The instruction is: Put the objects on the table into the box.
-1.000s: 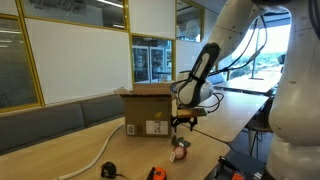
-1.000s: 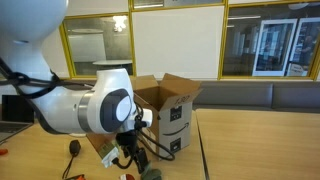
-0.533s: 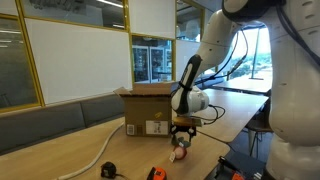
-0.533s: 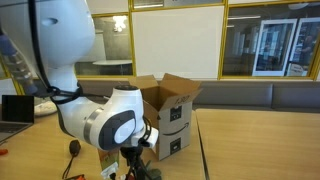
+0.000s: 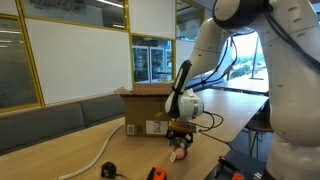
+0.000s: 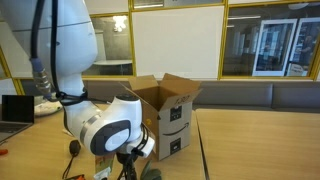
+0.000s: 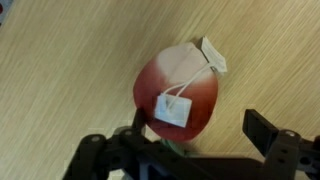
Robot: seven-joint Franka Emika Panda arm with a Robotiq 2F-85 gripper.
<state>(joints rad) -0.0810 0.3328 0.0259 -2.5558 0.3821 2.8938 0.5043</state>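
Observation:
The red object lies below my gripper, between its open fingers, so next I should bring my gripper down around the red object's end with the square white tag [image 5: 180, 153] [image 7: 173, 113] and close it.
A round red object [image 7: 176, 78] with white tags on strings lies on the wooden table, with a bit of green at its lower edge. My gripper [image 7: 200, 128] is open right above it, one finger at the object's left side and the other apart on its right. In an exterior view the gripper [image 5: 179, 139] hangs just over the red object [image 5: 180, 153], in front of the open cardboard box [image 5: 148, 108]. The box also shows in an exterior view [image 6: 172, 108], where the arm's bulk hides the red object.
An orange object [image 5: 155, 173], a white cable and a black object [image 5: 112, 170] with a dark strap lie near the table's front edge. Glass walls and a bench stand behind the table. The table edge [image 5: 215, 152] is close to the red object.
The arm has come down towards the table. The gripper is now lower and closer over the red object. The object has not moved.

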